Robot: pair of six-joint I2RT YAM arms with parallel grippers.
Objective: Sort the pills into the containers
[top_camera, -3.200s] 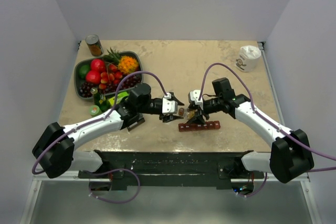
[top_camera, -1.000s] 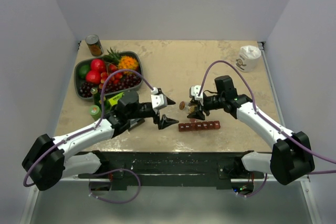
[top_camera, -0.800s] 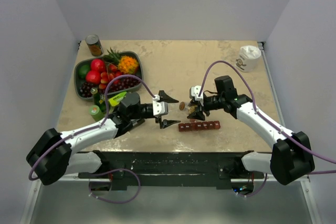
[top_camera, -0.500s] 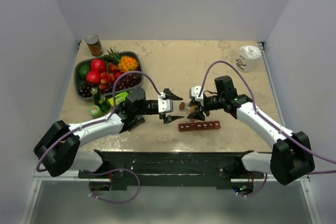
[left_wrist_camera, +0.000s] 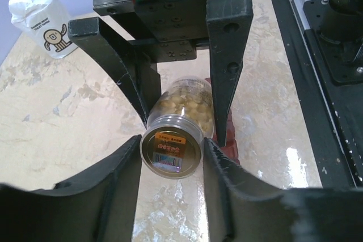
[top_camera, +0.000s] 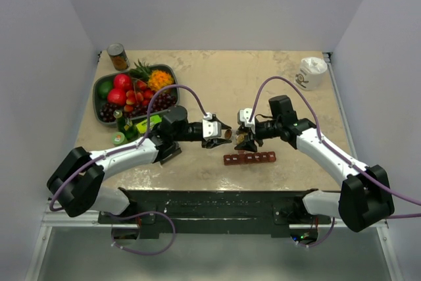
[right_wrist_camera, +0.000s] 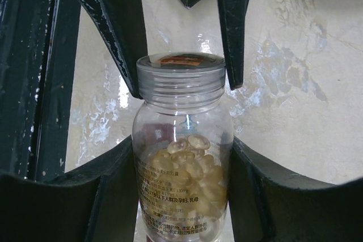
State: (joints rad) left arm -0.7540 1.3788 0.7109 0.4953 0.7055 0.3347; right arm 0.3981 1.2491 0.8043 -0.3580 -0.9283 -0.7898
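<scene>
The left gripper pulls the bottle's cap to its left in the top view next, turns fingers downward, lowers and releases it, as bare tabletop lies there and below.
The pills (right_wrist_camera: 190,174) are tan pellets inside a small clear bottle (right_wrist_camera: 181,140). My right gripper (right_wrist_camera: 181,151) is shut on the bottle's body and holds it tilted above the table, with the cap toward the left arm. My left gripper (left_wrist_camera: 172,145) is shut on the bottle's gold-faced cap (left_wrist_camera: 172,150), one finger on each side. In the top view the two grippers (top_camera: 220,132) (top_camera: 242,137) meet over the bottle (top_camera: 230,134). The containers (top_camera: 250,158), a dark red-brown strip, lie on the table just below and show in the left wrist view (left_wrist_camera: 232,140).
A grey-green fruit bowl (top_camera: 99,87) stands at the back left with a metal can (top_camera: 118,57) behind it. Green items (top_camera: 141,125) lie beside the left arm. A white paper cup (top_camera: 310,72) stands at the back right.
My left gripper has moved right from an open stance to the bottle and closed on its cap. The right gripper has kept the bottle still above the strip.
</scene>
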